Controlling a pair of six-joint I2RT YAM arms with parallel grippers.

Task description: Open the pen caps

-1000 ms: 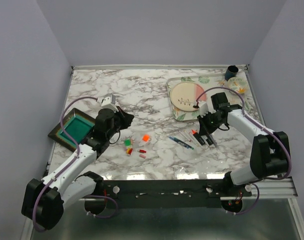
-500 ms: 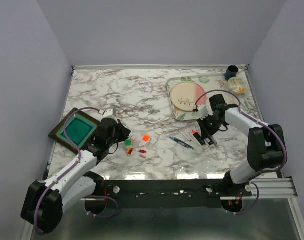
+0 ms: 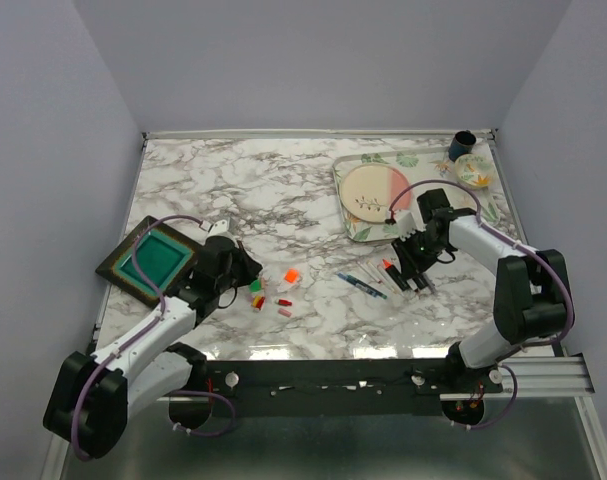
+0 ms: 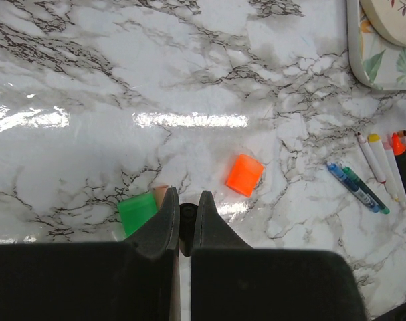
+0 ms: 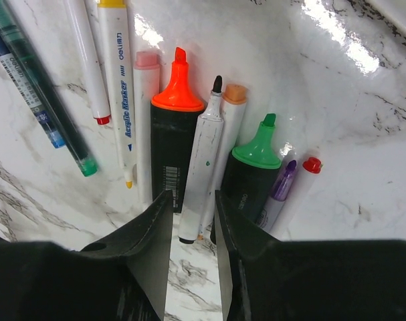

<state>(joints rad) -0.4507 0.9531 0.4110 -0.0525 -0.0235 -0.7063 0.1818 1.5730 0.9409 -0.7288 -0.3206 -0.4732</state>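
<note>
My left gripper lowers toward the right in the top view next and releases the black cap [image 4: 186, 215] on bare marble beside the orange cap, as loose caps lie there.
In the left wrist view my left gripper [image 4: 186, 208] is shut on a small black pen cap [image 4: 186, 215], low over the marble. A green cap [image 4: 137, 210] lies just left of its fingers and an orange cap [image 4: 244, 174] a little ahead to the right. From above, the left gripper [image 3: 245, 272] hangs beside several loose caps: green [image 3: 255, 285], orange [image 3: 291, 274] and red [image 3: 283, 300]. My right gripper [image 5: 192, 207] stands open astride the rear end of an uncapped white pen [image 5: 204, 154] that lies on the table. An orange highlighter [image 5: 169, 134] and a green highlighter [image 5: 256, 167] flank that pen.
More uncapped pens lie in a row: blue ones [image 5: 29, 87], a yellow-tipped marker [image 5: 116, 80], a purple one [image 5: 279, 187]. A leaf-patterned tray [image 3: 348, 225] with a plate stands at the back right. A green-lined tray [image 3: 148, 262] sits at the left, a dark cup [image 3: 463, 143] in the far corner.
My right gripper has opened over the white pen, which lies among the others. The left gripper has come down toward the loose caps, still shut.
</note>
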